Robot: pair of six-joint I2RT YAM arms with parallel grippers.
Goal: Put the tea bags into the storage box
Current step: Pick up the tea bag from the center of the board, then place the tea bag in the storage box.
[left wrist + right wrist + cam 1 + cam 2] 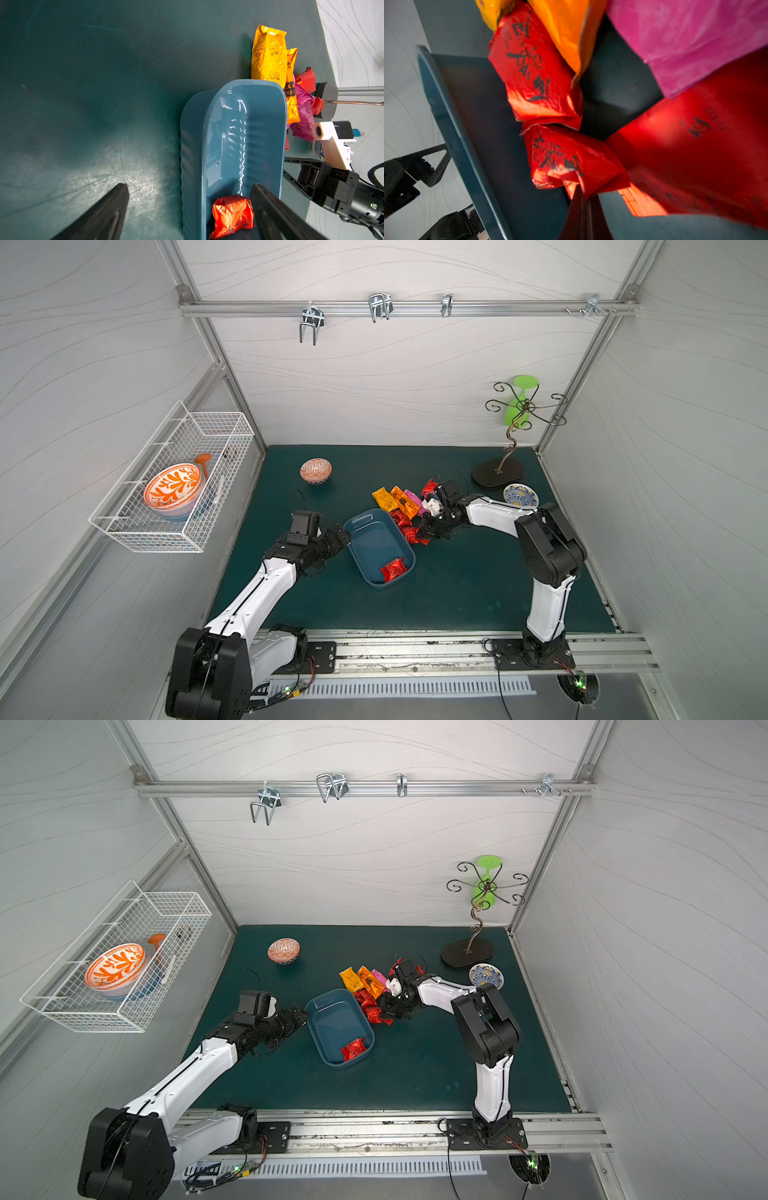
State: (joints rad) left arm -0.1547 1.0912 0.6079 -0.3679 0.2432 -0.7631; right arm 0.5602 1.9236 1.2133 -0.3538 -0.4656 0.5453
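Observation:
My right gripper lifts the crumpled red tea bag over the storage box's rim beside it next. It then lowers and releases the bag, since the storage box's bare bottom lies past that rim.
The blue storage box (pixel 374 539) (pixel 332 1023) lies mid-mat with one red tea bag (pixel 392 569) (pixel 231 216) inside at its near end. A pile of orange, pink and red tea bags (pixel 399 502) (pixel 365 982) sits against the box's far right side. My right gripper (pixel 424 531) (pixel 580 193) is low in that pile, shut on the edge of a crumpled red tea bag (pixel 571 160) beside the box's rim (pixel 467 104). My left gripper (pixel 343 537) (pixel 189 185) is open and straddles the box's left wall, one finger inside and one outside.
An upright patterned bowl (pixel 316 471) rests at the back left of the mat. A blue-and-yellow dish (pixel 520 495) and a metal stand (pixel 498 472) carrying a green glass are at the back right. A white wire basket (pixel 174 489) holding bowls hangs on the left wall.

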